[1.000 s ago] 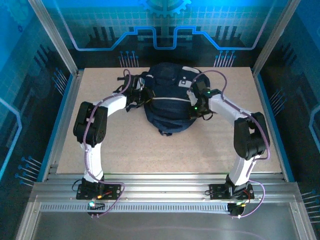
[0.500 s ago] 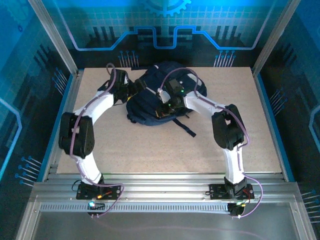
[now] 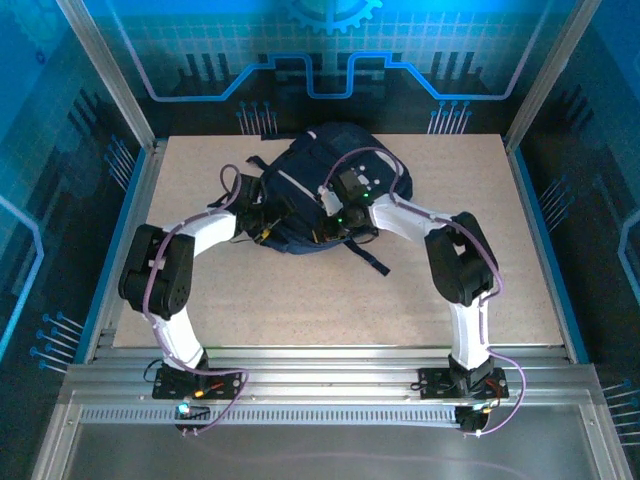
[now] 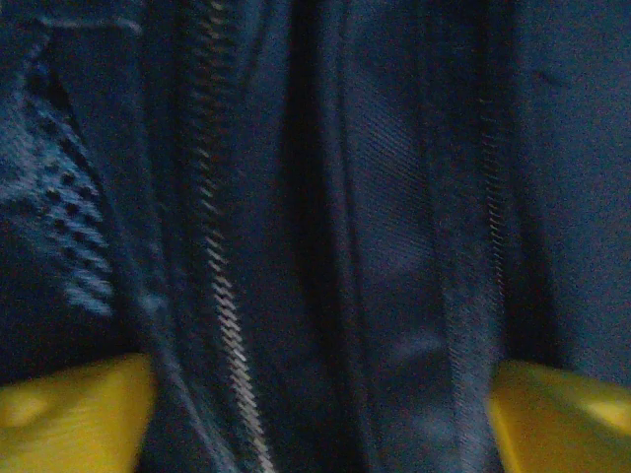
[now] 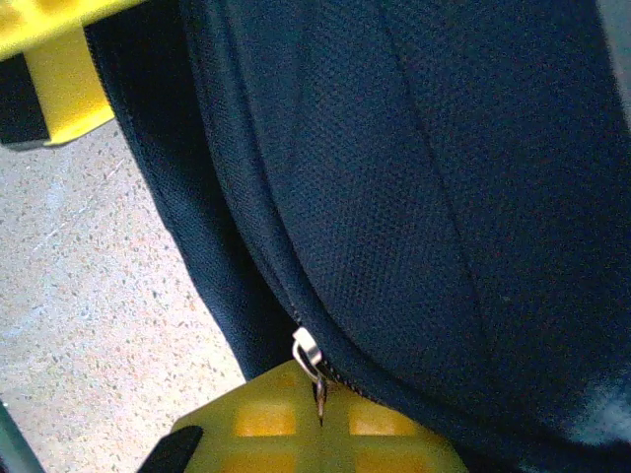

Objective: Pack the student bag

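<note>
The zipper teeth run away from my left gripper. My right gripper draws the pull [image 5: 310, 357] that way along the bag's edge next, then releases it.
The student bag [image 3: 318, 178], a dark navy backpack, lies at the back middle of the table. My left gripper [image 3: 263, 226] is against its near-left edge. In the left wrist view its yellow fingers [image 4: 69, 414] stand wide apart, open, with navy fabric and a zipper line [image 4: 219, 286] between them [image 4: 315, 424]. My right gripper [image 3: 336, 222] is at the bag's near edge, shut [image 5: 320, 394] on the small metal zipper pull [image 5: 310, 357]. The bag's inside is hidden.
A dark strap [image 3: 372, 256] trails from the bag toward the front right across the speckled tabletop [image 3: 330, 300]. Metal frame posts and blue panels wall the table at the back and sides. A yellow finger of the left gripper [image 5: 59, 69] is near the right one.
The bag has shifted and turned to the left. My left gripper opened and dropped from the bag's back-left side to its near-left edge. The right gripper stayed shut on the zipper pull.
</note>
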Tool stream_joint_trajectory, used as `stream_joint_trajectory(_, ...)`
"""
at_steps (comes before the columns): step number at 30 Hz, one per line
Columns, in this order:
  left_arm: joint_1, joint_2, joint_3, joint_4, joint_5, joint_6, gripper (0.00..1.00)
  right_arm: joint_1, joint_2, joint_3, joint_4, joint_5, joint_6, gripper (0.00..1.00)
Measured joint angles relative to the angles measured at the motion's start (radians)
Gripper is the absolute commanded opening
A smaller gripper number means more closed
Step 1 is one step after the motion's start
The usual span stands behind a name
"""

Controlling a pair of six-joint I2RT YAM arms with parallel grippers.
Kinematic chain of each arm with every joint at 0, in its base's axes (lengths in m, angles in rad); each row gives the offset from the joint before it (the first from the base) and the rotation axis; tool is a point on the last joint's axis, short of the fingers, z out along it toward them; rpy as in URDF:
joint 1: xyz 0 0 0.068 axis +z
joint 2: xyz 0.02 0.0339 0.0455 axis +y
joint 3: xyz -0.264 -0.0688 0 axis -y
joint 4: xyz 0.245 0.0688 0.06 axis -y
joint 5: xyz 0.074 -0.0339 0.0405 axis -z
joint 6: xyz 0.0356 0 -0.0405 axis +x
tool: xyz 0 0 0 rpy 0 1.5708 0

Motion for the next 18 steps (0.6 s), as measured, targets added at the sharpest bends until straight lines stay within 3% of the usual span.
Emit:
stream_joint_trajectory(1, 0.0, 0.014, 0.002, -0.002, 0.002, 0.005, 0.1, 0.0, -0.014, -0.008, -0.002, 0.013, -0.007, 0.0)
stream_joint_trajectory(5, 0.0, 0.037, 0.013, -0.002, 0.012, 0.032, 0.08, 0.001, -0.05, -0.035, -0.037, 0.077, -0.053, 0.0)
stream_joint_trajectory(9, -0.001, 0.041, 0.014, -0.01, 0.01, 0.057, 0.0, -0.005, -0.087, -0.057, -0.102, 0.161, -0.135, 0.0)
stream_joint_trajectory(18, 0.006, 0.04, 0.016, -0.013, 0.051, 0.082, 0.0, -0.101, -0.119, -0.052, -0.192, 0.341, -0.237, 0.0)
